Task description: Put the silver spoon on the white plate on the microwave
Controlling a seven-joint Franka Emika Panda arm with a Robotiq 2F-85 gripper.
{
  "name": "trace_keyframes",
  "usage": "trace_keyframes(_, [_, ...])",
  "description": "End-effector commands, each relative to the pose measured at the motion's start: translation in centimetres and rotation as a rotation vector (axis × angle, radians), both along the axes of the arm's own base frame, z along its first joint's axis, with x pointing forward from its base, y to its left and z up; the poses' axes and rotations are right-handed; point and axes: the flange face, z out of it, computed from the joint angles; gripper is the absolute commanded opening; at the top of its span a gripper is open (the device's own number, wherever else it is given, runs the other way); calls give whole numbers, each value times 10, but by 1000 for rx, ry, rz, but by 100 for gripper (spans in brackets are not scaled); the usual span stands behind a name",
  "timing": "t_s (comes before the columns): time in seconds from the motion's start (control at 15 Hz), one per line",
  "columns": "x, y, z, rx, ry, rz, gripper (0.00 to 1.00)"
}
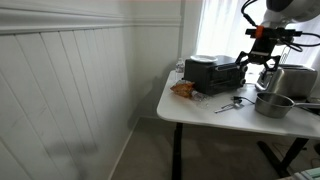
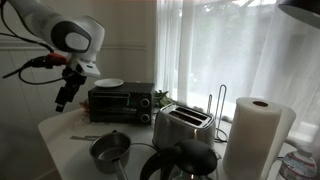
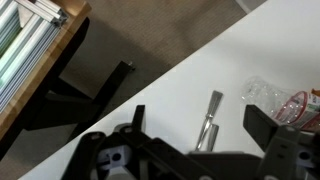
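Observation:
Next, my gripper moves down and across toward the pot, onto the handle of the silver spoon [image 3: 208, 122].
The silver spoon [image 3: 208, 122] lies on the white table, seen between my fingers in the wrist view. It also shows in an exterior view [image 1: 228, 104] in front of the toaster oven. My gripper [image 3: 195, 112] is open and empty, hovering above the spoon; it shows in both exterior views [image 1: 256, 66] [image 2: 65, 96]. The black toaster oven [image 1: 216, 74] [image 2: 122, 101] stands at the back of the table. The small white plate [image 1: 205, 58] [image 2: 110, 83] lies on its top.
A grey metal pot [image 1: 272, 103] [image 2: 110, 148] stands near the spoon. A crinkly snack bag [image 1: 183, 89] [image 3: 285, 100] lies by the toaster oven. A silver toaster [image 2: 182, 125], a paper towel roll [image 2: 255, 135] and the table edge [image 3: 150, 80] are close by.

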Motion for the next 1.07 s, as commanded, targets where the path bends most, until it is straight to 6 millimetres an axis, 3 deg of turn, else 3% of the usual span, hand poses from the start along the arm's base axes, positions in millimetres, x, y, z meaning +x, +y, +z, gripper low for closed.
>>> trace_keyframes(0.0, [22,22,-34,65,15,-75,100])
trace_keyframes(0.27, [50,23,-65,87,-28,-192,100])
trace_keyframes(0.53, [74,7,-86,74,-74,-240,100])
trace_keyframes(1.0, [80,-35,-108,23,-59,-234,100])
